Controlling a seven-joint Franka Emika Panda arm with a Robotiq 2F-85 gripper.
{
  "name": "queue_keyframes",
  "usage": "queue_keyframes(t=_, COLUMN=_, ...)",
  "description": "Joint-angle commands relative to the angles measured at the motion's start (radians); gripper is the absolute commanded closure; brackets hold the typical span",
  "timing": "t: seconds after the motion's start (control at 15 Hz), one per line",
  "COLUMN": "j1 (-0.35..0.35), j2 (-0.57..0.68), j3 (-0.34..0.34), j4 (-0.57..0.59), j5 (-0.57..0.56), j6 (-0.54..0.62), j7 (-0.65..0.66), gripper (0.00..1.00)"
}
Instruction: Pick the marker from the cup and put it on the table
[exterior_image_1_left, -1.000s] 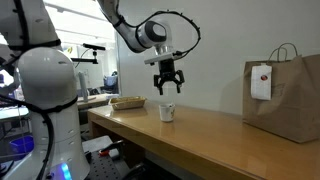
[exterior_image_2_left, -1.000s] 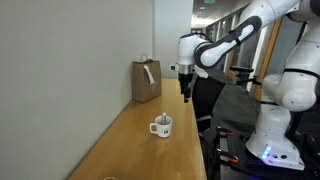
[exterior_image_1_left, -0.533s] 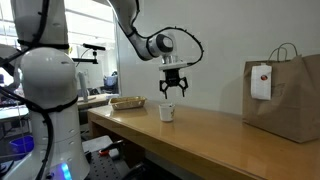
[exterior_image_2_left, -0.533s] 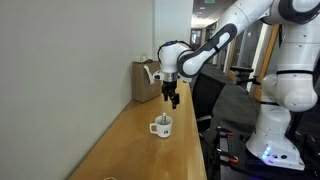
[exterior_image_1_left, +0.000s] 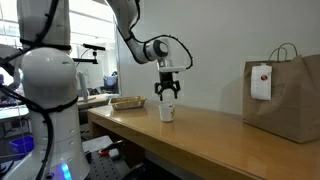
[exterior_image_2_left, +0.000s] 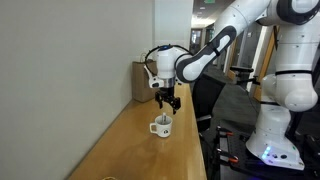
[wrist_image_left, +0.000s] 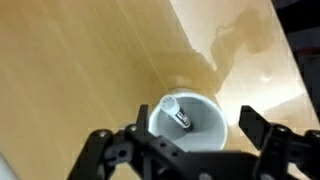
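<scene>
The marker leans at a slant in the cup below my gripper's fingers, so my gripper will first turn and lower toward the cup to get them around the marker's pale upper end (exterior_image_1_left: 169, 98) (wrist_image_left: 170, 105).
The small white cup (exterior_image_1_left: 167, 112) stands on the light-brown table (exterior_image_1_left: 220, 140); it also shows in the other exterior view (exterior_image_2_left: 162, 127). In the wrist view the cup (wrist_image_left: 205, 127) is seen from above with the marker (wrist_image_left: 177, 109) leaning inside it, pale grey-white with a darker part. My gripper (exterior_image_1_left: 166, 98) hangs directly above the cup, open and empty, also seen in an exterior view (exterior_image_2_left: 168, 108). In the wrist view its fingers (wrist_image_left: 190, 135) straddle the cup without touching the marker.
A brown paper bag (exterior_image_1_left: 285, 97) stands on the table away from the cup, and shows by the wall in an exterior view (exterior_image_2_left: 146, 81). A shallow tan tray (exterior_image_1_left: 127, 102) sits near the table's end. The robot's white base (exterior_image_1_left: 67, 159) stands beside the table.
My gripper has moved sideways over the table and lowered until it hangs right above the cup. Cup and marker have not moved.
</scene>
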Motion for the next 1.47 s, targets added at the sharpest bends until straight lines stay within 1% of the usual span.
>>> queue_keyframes(t=0.0, j1=-0.001, j2=-0.008, j3=0.015, j4=-0.008, j5=-0.031, j6=0.015, j7=-0.164, gripper=0.13)
queue_keyframes(t=0.07, j1=0.0, j2=-0.004, j3=0.018, j4=-0.007, j5=-0.031, j6=0.016, j7=-0.214, gripper=0.15)
queue_keyframes(t=0.13, j1=0.0, j2=-0.005, j3=0.022, j4=-0.009, j5=-0.021, j6=0.021, j7=-0.271, gripper=0.2)
queue_keyframes(t=0.2, j1=0.001, j2=-0.002, j3=0.024, j4=-0.009, j5=-0.019, j6=0.026, j7=-0.315, gripper=0.19)
queue_keyframes(t=0.27, j1=0.003, j2=0.002, j3=0.027, j4=-0.009, j5=-0.012, j6=0.03, j7=-0.352, gripper=0.22)
queue_keyframes(t=0.33, j1=0.005, j2=0.004, j3=0.028, j4=-0.01, j5=-0.014, j6=0.039, j7=-0.377, gripper=0.22)
queue_keyframes(t=0.4, j1=0.007, j2=0.01, j3=0.03, j4=-0.008, j5=-0.013, j6=0.042, j7=-0.395, gripper=0.26)
queue_keyframes(t=0.47, j1=0.008, j2=0.014, j3=0.031, j4=-0.007, j5=-0.01, j6=0.049, j7=-0.414, gripper=0.24)
queue_keyframes(t=0.53, j1=0.009, j2=0.022, j3=0.033, j4=-0.005, j5=-0.01, j6=0.055, j7=-0.424, gripper=0.27)
queue_keyframes(t=0.6, j1=0.008, j2=0.031, j3=0.036, j4=0.0, j5=-0.006, j6=0.059, j7=-0.437, gripper=0.28)
queue_keyframes(t=0.67, j1=0.006, j2=0.041, j3=0.037, j4=0.002, j5=-0.004, j6=0.066, j7=-0.446, gripper=0.32)
queue_keyframes(t=0.73, j1=0.005, j2=0.051, j3=0.038, j4=0.005, j5=-0.002, j6=0.067, j7=-0.452, gripper=0.31)
queue_keyframes(t=0.8, j1=0.003, j2=0.061, j3=0.039, j4=0.009, j5=-0.001, j6=0.068, j7=-0.46, gripper=0.33)
queue_keyframes(t=0.87, j1=0.002, j2=0.072, j3=0.039, j4=0.014, j5=-0.002, j6=0.067, j7=-0.465, gripper=0.33)
queue_keyframes(t=0.93, j1=0.0, j2=0.081, j3=0.04, j4=0.017, j5=0.0, j6=0.068, j7=-0.469, gripper=0.36)
queue_keyframes(t=1.0, j1=-0.002, j2=0.09, j3=0.041, j4=0.019, j5=-0.002, j6=0.073, j7=-0.474, gripper=0.36)
queue_keyframes(t=1.07, j1=-0.004, j2=0.1, j3=0.041, j4=0.024, j5=-0.003, j6=0.075, j7=-0.485, gripper=0.4)
queue_keyframes(t=1.13, j1=-0.006, j2=0.109, j3=0.041, j4=0.029, j5=-0.004, j6=0.08, j7=-0.487, gripper=0.38)
queue_keyframes(t=1.2, j1=-0.008, j2=0.114, j3=0.04, j4=0.033, j5=-0.007, j6=0.084, j7=-0.495, gripper=0.41)
queue_keyframes(t=1.4, j1=-0.015, j2=0.127, j3=0.039, j4=0.044, j5=-0.009, j6=0.087, j7=-0.509, gripper=0.44)
